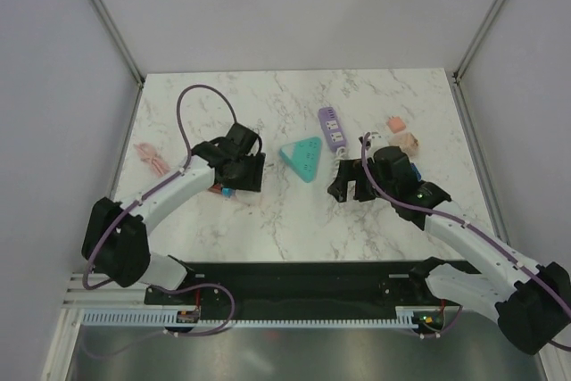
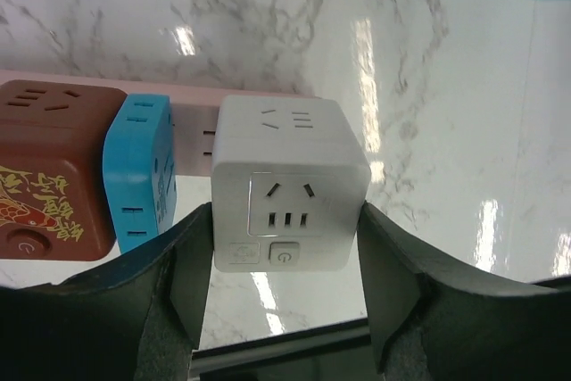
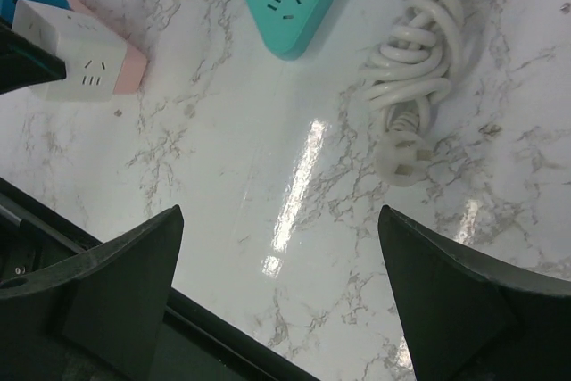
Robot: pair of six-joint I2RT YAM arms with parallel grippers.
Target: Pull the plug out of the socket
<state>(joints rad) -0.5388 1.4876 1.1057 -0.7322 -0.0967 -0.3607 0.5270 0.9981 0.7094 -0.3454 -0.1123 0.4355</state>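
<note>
The white cube plug (image 1: 250, 195) (image 3: 76, 64) is still plugged in, to the left of my right gripper in the top view. I will next swing my right gripper across, turn it and lower it around the plug.
A white cube plug (image 2: 290, 185) sits plugged into a pink socket strip (image 2: 192, 127), beside a blue cube (image 2: 143, 171) and a brown cube (image 2: 53, 167). My left gripper (image 2: 284, 229) is shut on the white cube plug, one finger pressed against each side. In the top view the left gripper (image 1: 241, 171) covers the strip at centre left. My right gripper (image 1: 352, 186) hovers open over bare marble (image 3: 281, 256), holding nothing. From the right wrist, the white cube plug (image 3: 76, 64) and the pink strip (image 3: 134, 67) show at upper left.
A teal triangular power strip (image 1: 302, 158) lies mid-table, the purple strip's coiled white cable (image 3: 415, 69) beside it. A purple strip (image 1: 331, 127) lies behind it, two pink blocks (image 1: 401, 134) at the right, and a pink cord (image 1: 152, 158) at the far left.
</note>
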